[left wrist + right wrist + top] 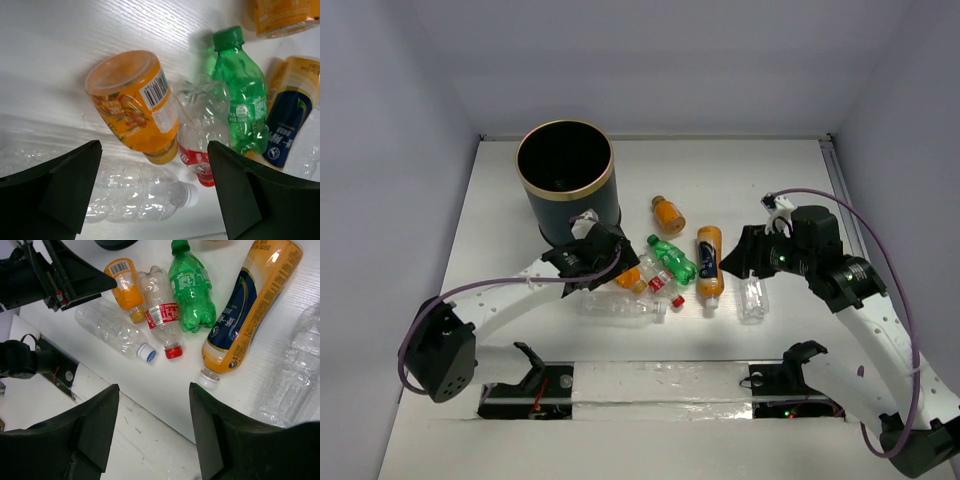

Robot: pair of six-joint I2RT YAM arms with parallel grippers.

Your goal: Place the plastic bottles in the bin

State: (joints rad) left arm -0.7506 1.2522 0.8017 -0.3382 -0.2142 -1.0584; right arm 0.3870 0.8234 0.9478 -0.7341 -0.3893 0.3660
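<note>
The wide body of the short orange bottle [629,278] [132,105] is below and beyond my left gripper's open fingers, so I will lower that gripper and ease it outward onto the body next.
The dark bin [565,180] with a gold rim stands at the back left. Several plastic bottles lie in front of it: a small orange one [668,214], a green one [672,258], a tall orange one with a blue label [709,262], a red-labelled one [660,282] and clear ones [618,305] [753,298]. My left gripper [155,195] hangs open over the short orange bottle, beside a clear bottle [132,105]. My right gripper [154,425] is open above bare table, near the tall orange bottle [247,310] and a clear bottle [295,375].
A taped strip [660,385] runs across the near edge of the table between the arm bases. Grey walls close the table in on three sides. The left gripper [65,275] shows in the right wrist view, close to the bottle pile.
</note>
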